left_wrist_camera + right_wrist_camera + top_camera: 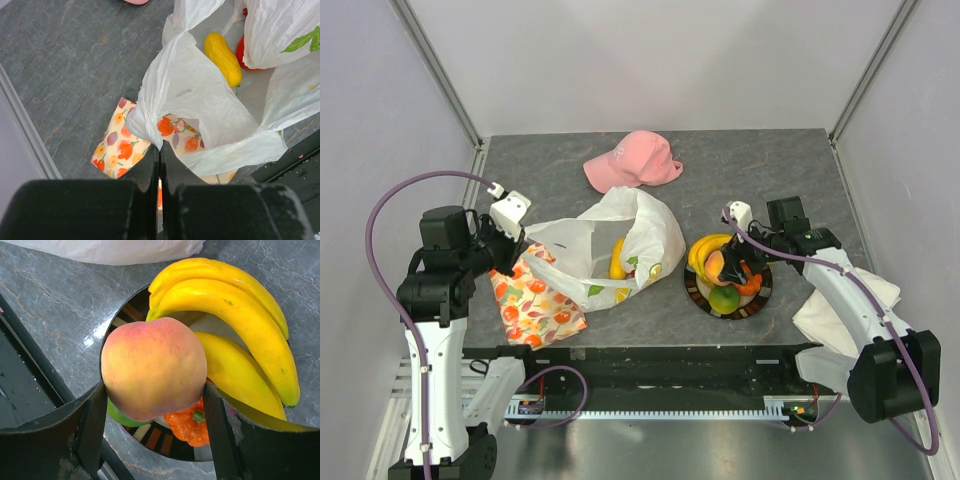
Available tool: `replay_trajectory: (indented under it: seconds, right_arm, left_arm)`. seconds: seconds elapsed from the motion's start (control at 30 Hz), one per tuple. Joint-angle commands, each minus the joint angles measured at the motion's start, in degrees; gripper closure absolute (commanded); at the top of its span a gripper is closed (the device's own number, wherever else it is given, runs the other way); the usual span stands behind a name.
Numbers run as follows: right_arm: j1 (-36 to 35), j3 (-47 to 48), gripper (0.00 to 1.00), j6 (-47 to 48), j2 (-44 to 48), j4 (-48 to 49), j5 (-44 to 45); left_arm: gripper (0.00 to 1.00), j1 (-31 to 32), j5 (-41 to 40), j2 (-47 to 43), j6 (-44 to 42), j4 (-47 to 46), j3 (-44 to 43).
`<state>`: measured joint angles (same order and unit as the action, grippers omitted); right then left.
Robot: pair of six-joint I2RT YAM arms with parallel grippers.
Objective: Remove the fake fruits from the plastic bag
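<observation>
The robot's right gripper needs to turn and move back and left in the top view next, because the plate's bare edge is there, to release the peach [152, 367].
The white plastic bag [610, 245] lies left of centre with its mouth open. My left gripper [515, 245] is shut on a pinch of the bag's edge [161, 146]. Inside the bag [190, 95] lie a yellow fruit [222, 57] and a red one [241, 52]. My right gripper [155, 390] is shut on an orange-pink peach [152, 367], held just over a dark striped plate [120, 315]. On the plate [692, 290] are yellow bananas [235, 305], a round green fruit [117, 415] and a small orange fruit [190, 425].
An orange-flowered cloth [535, 305] lies under the bag's left corner, by the table's front edge. A pink cap [632, 160] sits at the back centre. A white cloth [860, 300] lies under the right arm at the front right.
</observation>
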<state>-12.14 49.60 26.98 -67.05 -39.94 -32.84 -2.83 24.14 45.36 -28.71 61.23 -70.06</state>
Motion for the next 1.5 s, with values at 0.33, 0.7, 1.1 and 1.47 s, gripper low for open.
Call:
replay_trajectory:
  seconds: [0.33,0.7,1.1,1.47]
  right_arm:
    - [-17.5,9.0,0.34,12.2,-3.8,-6.3,1.3]
    - [-24.7,18.0,0.33,26.8,-18.5,-14.3,8.7]
    - [-27.1,16.4,0.31,33.0,-20.0,-18.7,13.9]
    - [-27.6,15.3,0.09,32.2,-18.9,-17.3,15.0]
  left_arm:
    - [0.98,-0.2,2.0,-0.7,2.4,-1.1,0.5]
    - [0.98,-0.2,0.6,-2.9,1.3,-1.1,2.4]
    - [0.99,-0.2,1.7,-2.2,1.8,-2.1,4.0]
    - [0.99,-0.2,2.5,-0.7,1.7,-2.6,3.5]
